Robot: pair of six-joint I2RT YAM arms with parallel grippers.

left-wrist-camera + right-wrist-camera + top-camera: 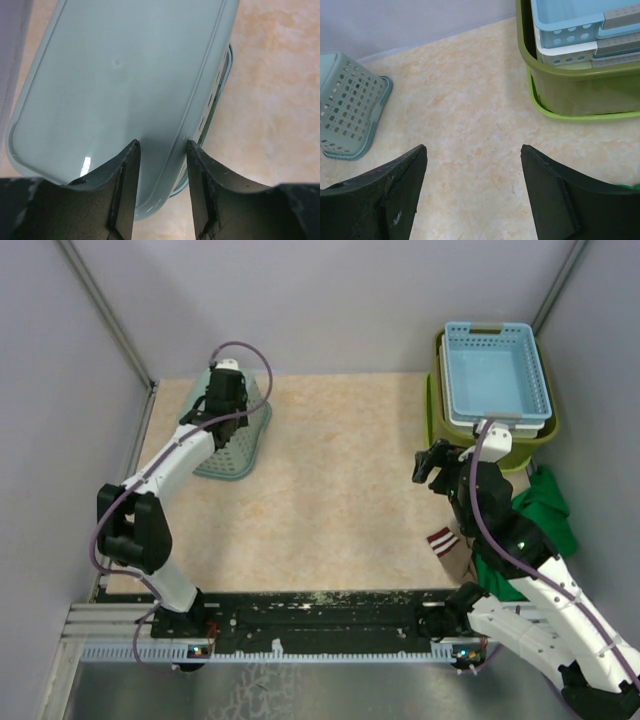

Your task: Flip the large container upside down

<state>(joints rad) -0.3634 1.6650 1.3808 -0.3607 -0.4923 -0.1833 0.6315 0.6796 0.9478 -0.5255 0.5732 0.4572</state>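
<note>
My right gripper is going to lift its fingers next, reach outward and lower them onto the rim of the topmost light blue basket by the bare table, because the light blue basket is outward.
The large container is the lime-green tub at the back right; only its rim shows, under an olive solid-walled tub nested in it. It stands upright. My right gripper hovers just left of and in front of it, open, with bare table between the fingertips. My left gripper is at the far left, above an inverted pale teal perforated basket. Its jaws stand a little apart over the basket's bottom edge, pinching nothing.
A light blue basket and a white one are stacked inside the olive tub. A green cloth and a striped item lie by my right arm. Grey walls close in the back and both sides.
</note>
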